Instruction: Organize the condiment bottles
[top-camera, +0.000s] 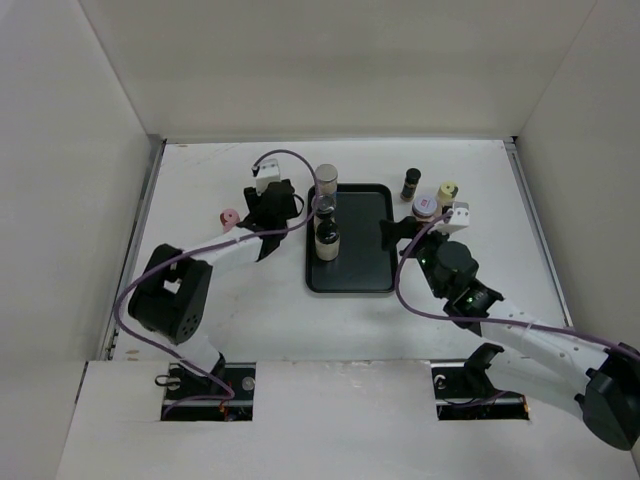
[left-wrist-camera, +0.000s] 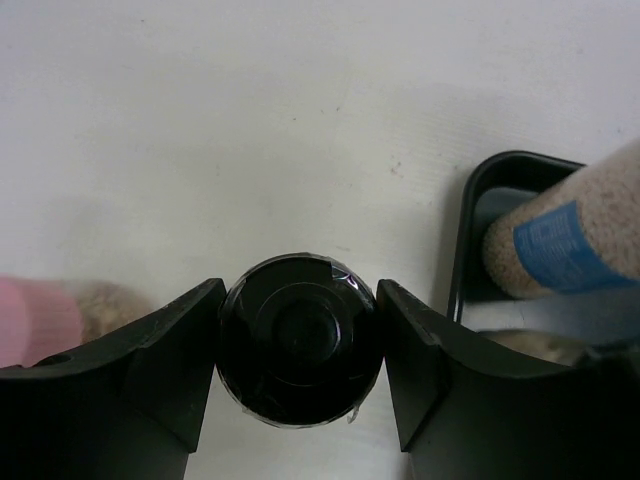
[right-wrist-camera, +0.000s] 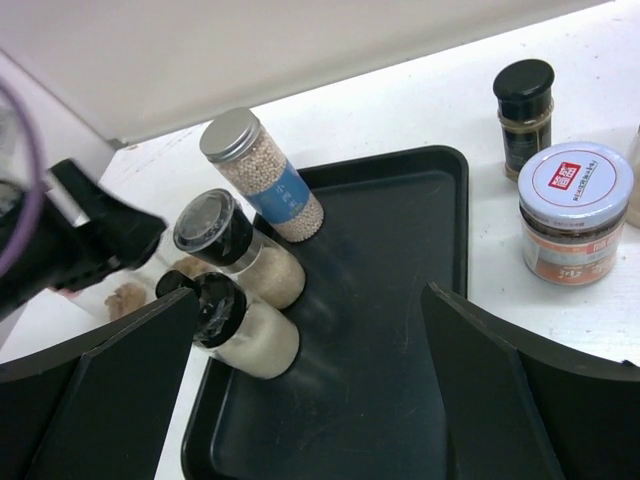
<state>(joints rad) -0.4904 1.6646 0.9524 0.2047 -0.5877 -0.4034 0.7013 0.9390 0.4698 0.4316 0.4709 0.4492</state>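
Observation:
The left gripper will next rise, carry the black-capped bottle back over the tray's near corner by the bottles, which is empty, then lower the bottle and let go of it.
My left gripper (left-wrist-camera: 300, 292) is shut on a black-capped bottle (left-wrist-camera: 298, 345) that stands on the table just left of the black tray (left-wrist-camera: 462, 240); both fingers press the cap's sides. From above, the left gripper (top-camera: 280, 222) hides that bottle. On the tray's left side stand a grey-capped bottle (right-wrist-camera: 232, 135) and two black-capped bottles (right-wrist-camera: 205, 228) (right-wrist-camera: 208, 303). A pink-capped bottle (top-camera: 231, 218) lies left of the gripper. My right gripper (right-wrist-camera: 310, 300) is open over the tray (right-wrist-camera: 400, 330), holding nothing.
Right of the tray (top-camera: 372, 272) stand a dark-capped bottle (top-camera: 411, 183), a pale-yellow-capped one (top-camera: 446, 190) and a purple-and-white-lidded jar (right-wrist-camera: 575, 210). White walls enclose the table on three sides.

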